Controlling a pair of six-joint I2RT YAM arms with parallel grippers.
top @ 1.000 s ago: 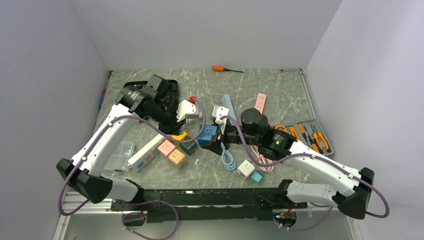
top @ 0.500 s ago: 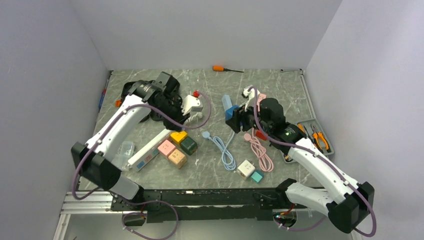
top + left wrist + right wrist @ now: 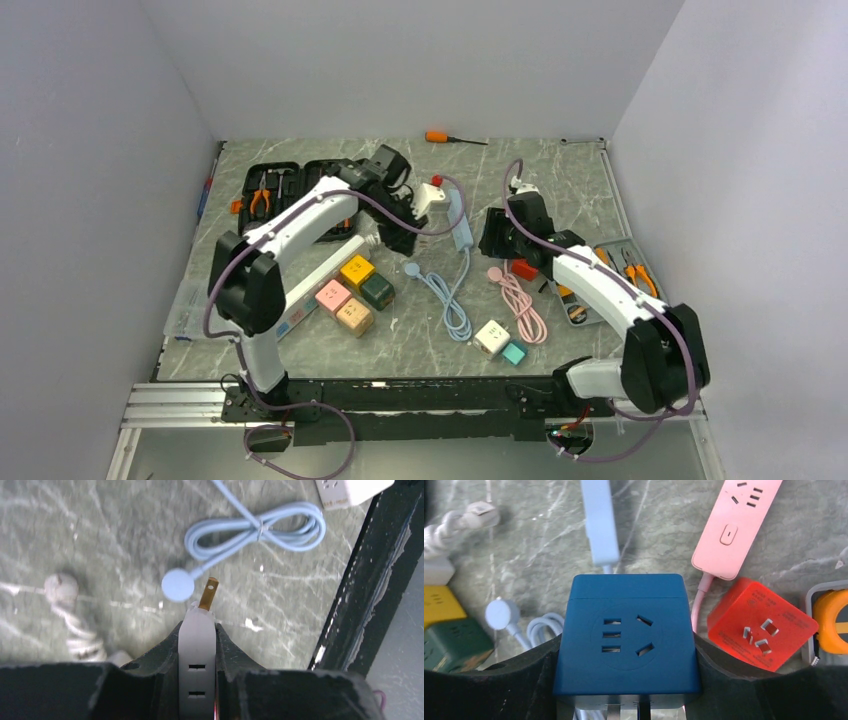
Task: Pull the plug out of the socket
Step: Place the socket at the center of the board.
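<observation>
My left gripper moves across, lowers and releases the plug next. Clear table between blue and pink cables lies below it and to its right in the top view.
My left gripper (image 3: pixel 197 630) is shut on a white plug (image 3: pixel 197 652), whose bare brass prong (image 3: pixel 208 592) points down over the table. From above, that gripper (image 3: pixel 413 217) hangs mid-table with the plug (image 3: pixel 432 197) in it. A dark blue cube socket (image 3: pixel 626 635) sits between the fingers of my right gripper (image 3: pixel 626 647), which is shut on it; the holes on its visible face are empty. The right gripper (image 3: pixel 493 238) is to the right of the plug, well apart from it.
A light blue power strip (image 3: pixel 462 228), a blue coiled cable (image 3: pixel 452 305), a pink cable (image 3: pixel 520 300), a pink strip (image 3: pixel 736 525) and a red cube (image 3: pixel 761 625) lie between the arms. Coloured cubes (image 3: pixel 355 293) sit front left. A tool case (image 3: pixel 290 185) and a tool tray (image 3: pixel 612 268) flank the table.
The left arm has swung right toward the middle with the white plug. The right arm has carried the blue socket back and to the right, widening the gap between them.
</observation>
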